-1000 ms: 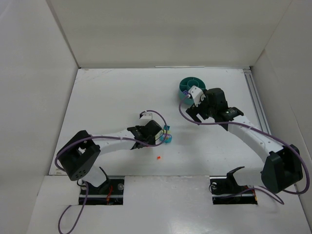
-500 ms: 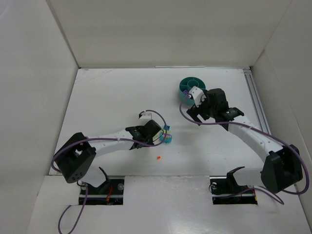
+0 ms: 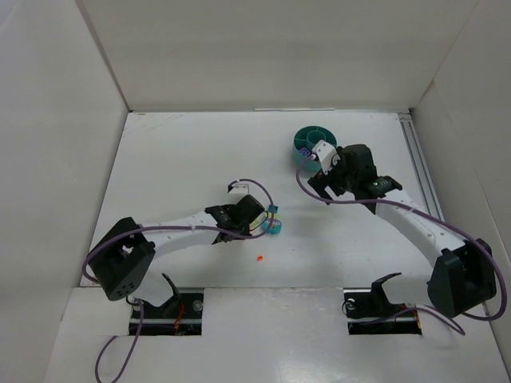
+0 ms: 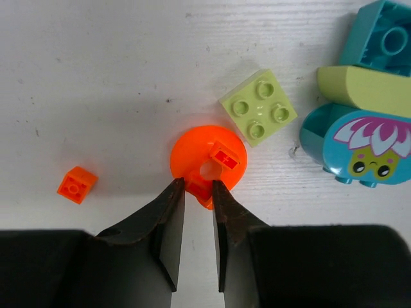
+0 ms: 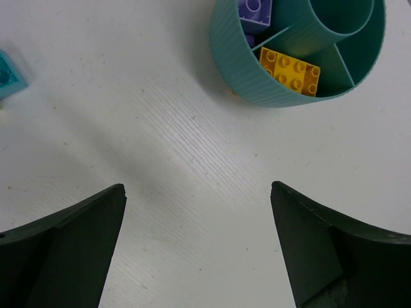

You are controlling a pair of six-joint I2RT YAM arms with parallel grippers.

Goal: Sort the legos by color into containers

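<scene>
My left gripper lifts outward and to the right in the top view toward the tub next, then releases into the empty wedge beyond the tub's purple brick.
My left gripper [image 4: 198,186] is shut on the near edge of a flat round orange piece [image 4: 212,154] that lies on the table. A light green brick [image 4: 259,107] lies just beyond it. A small orange brick [image 4: 76,185] lies to the left. In the top view this gripper [image 3: 257,223] sits beside the teal pieces [image 3: 274,226]. My right gripper [image 5: 199,196] is open and empty, well above bare table just short of the round teal tub [image 5: 234,64]. The tub holds a purple brick [image 5: 255,11] and a yellow brick [image 5: 290,70] in separate wedges.
A teal figure with a flower face [image 4: 359,144], a light green curved piece [image 4: 363,90] and a teal brick [image 4: 379,38] cluster to the right of my left gripper. A teal brick [image 5: 8,76] shows at the left edge of the right wrist view. White walls surround the table [image 3: 184,159].
My left arm has shifted slightly while staying at the orange piece. My right wrist has edged a little to the right beside the tub.
</scene>
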